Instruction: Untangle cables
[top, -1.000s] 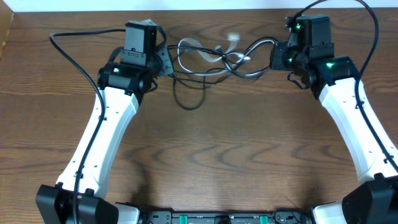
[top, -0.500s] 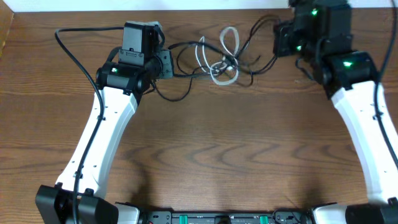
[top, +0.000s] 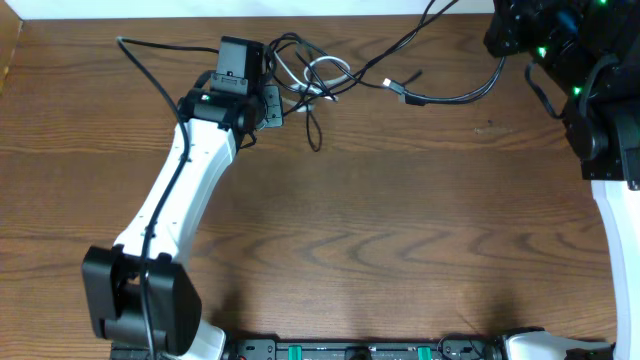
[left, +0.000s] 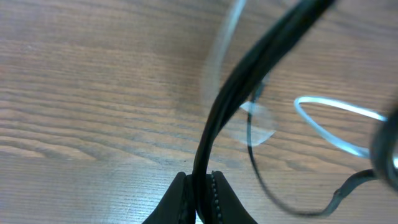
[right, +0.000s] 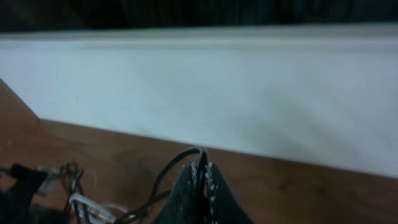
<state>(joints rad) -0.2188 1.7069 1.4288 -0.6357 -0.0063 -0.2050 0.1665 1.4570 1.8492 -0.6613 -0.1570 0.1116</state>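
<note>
The robot's right gripper first needs to tip down toward the back of the table (top: 462, 34) (right: 239, 172) to release the black cable.
The cables lie in a tangle (top: 308, 72) at the back of the table, with a white cable (top: 328, 68) looped among black ones. My left gripper (top: 271, 102) sits at the tangle's left side, shut on a black cable (left: 219, 112). A white loop (left: 336, 124) lies beyond it. My right gripper (top: 498, 45) is raised at the far right back, shut on a black cable (right: 180, 158). Two black strands (top: 450, 98) stretch from the tangle toward it, with small plug ends (top: 400, 88) midway. The tangle also shows low left in the right wrist view (right: 74, 186).
The brown wooden table (top: 380, 220) ends at a white wall (right: 249, 87) just behind the tangle. The left arm's own thick black wire (top: 150, 70) arcs beside it. A black rail (top: 350, 350) runs along the front edge.
My right gripper has pulled up and to the right, drawing black strands out of the tangle. My left gripper has moved down with its cable, and the tangle has tightened beside it.
</note>
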